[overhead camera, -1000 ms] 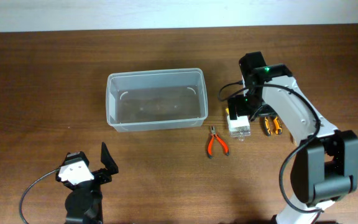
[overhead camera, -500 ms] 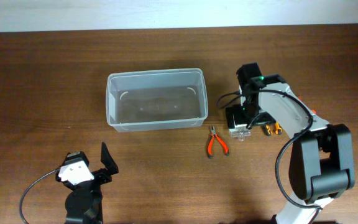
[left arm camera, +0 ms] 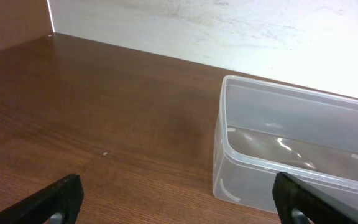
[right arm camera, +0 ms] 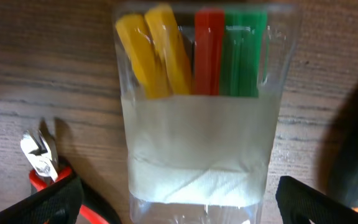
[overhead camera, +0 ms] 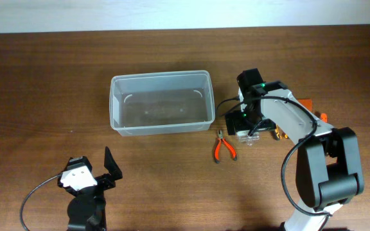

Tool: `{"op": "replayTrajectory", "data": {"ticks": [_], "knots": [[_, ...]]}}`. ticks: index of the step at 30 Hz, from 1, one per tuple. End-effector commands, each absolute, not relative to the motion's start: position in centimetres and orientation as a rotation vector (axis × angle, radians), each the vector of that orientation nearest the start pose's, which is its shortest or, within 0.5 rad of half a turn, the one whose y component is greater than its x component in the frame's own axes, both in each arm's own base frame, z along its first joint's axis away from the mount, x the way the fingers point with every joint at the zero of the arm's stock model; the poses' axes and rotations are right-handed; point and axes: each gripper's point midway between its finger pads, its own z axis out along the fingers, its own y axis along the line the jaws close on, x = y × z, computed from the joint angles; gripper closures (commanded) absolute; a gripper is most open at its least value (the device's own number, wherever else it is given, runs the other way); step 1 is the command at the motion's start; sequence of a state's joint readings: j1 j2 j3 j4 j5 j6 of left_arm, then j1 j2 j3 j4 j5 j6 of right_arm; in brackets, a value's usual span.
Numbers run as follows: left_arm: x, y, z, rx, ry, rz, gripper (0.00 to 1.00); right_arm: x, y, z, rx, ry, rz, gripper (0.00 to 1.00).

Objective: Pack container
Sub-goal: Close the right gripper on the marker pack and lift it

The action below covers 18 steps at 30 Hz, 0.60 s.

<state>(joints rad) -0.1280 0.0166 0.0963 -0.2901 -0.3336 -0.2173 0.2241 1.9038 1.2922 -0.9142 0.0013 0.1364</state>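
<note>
Next, my right gripper lowers around both long sides of the small clear box (overhead camera: 248, 136) and closes, since the box lies below, already lined up between the open fingers.
The container (overhead camera: 161, 101), a large clear tub, stands empty at the table's middle; it also shows in the left wrist view (left arm camera: 291, 155). My right gripper (overhead camera: 244, 123) hovers right of it, over a small clear box (overhead camera: 248, 136). In the right wrist view the box (right arm camera: 197, 124) holds yellow, red and green pieces, and the right gripper (right arm camera: 185, 205) stands open with a finger on each side of it, neither pressing. My left gripper (overhead camera: 95, 168) rests near the front left, open (left arm camera: 178, 202) and holding nothing.
Red-handled pliers (overhead camera: 223, 146) lie just left of the small box, close to my right gripper's left finger (right arm camera: 48, 202). An orange-handled tool (overhead camera: 281, 133) lies to the box's right, and an orange object (overhead camera: 304, 104) sits behind it.
My right arm has swung left and down, bringing its open gripper over the small clear box. The orange object behind it has come into view. The left arm has not moved.
</note>
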Motion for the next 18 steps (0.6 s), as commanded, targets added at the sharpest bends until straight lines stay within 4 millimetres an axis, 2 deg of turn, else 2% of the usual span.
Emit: {"op": "replayTrajectory", "data": {"ticks": [1,9,13,18], "knots": [[23.2,2.7,14.7,-0.309,1.743,0.054,0.01,34.3,7.8,1.8,-0.122,3.101,-0.003,0.00],[23.2,2.7,14.7,-0.309,1.743,0.054,0.01,35.4,8.0,1.8,-0.122,3.058,0.000,0.02],[23.2,2.7,14.7,-0.309,1.743,0.054,0.01,35.6,7.0,1.6,-0.118,3.052,-0.088,0.05],[23.2,2.7,14.7,-0.309,1.743,0.054,0.01,35.1,6.6,-0.2,-0.141,3.098,-0.132,0.05]]}}
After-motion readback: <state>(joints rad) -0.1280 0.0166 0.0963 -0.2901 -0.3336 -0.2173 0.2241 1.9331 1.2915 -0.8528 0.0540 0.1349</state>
